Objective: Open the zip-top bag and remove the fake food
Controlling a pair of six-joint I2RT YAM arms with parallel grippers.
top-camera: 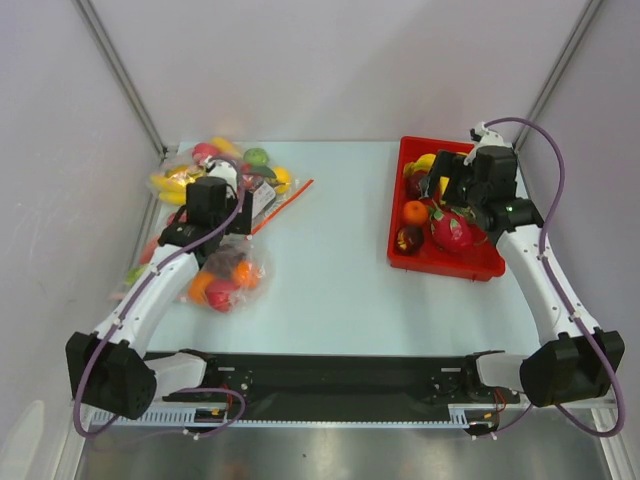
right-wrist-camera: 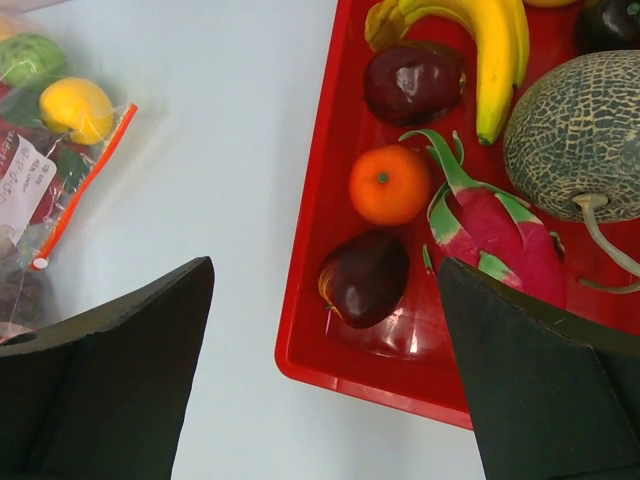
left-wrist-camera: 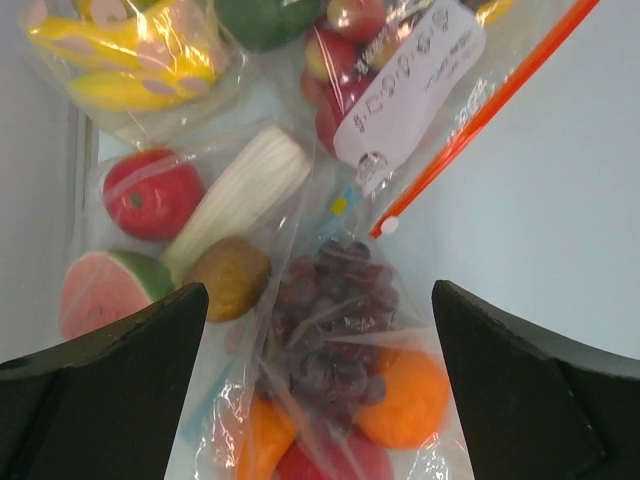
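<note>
The left gripper turns and comes down and back onto the plastic over the round orange fruit (top-camera: pixel 248 271) (left-wrist-camera: pixel 408 385) next, since that spot lies below it, nearer my base.
The zip-top bag (top-camera: pixel 228 272) lies at the left of the table, shut round its fake food. In the left wrist view the bag (left-wrist-camera: pixel 300 400) holds dark purple grapes (left-wrist-camera: pixel 335 320), an orange fruit (left-wrist-camera: pixel 410 400), a second orange one and a red one (left-wrist-camera: pixel 330 465). A bit of its blue-green strip (left-wrist-camera: pixel 212 402) shows on the bag's left side. My left gripper (top-camera: pixel 205 225) is open and empty just above the bag, its jaws (left-wrist-camera: pixel 320 330) spread either side of it. My right gripper (top-camera: pixel 460 192) is open and empty over the red tray's near-left corner (right-wrist-camera: pixel 325 300).
The red tray (top-camera: pixel 440 262) at the right holds an orange (right-wrist-camera: pixel 388 184), dark apples, a banana, a dragon fruit (right-wrist-camera: pixel 490 235) and a melon. Other clear bags of fruit with a red zip strip (left-wrist-camera: pixel 480 110) and bananas (left-wrist-camera: pixel 130 60) lie behind the task bag. The left wall is close.
</note>
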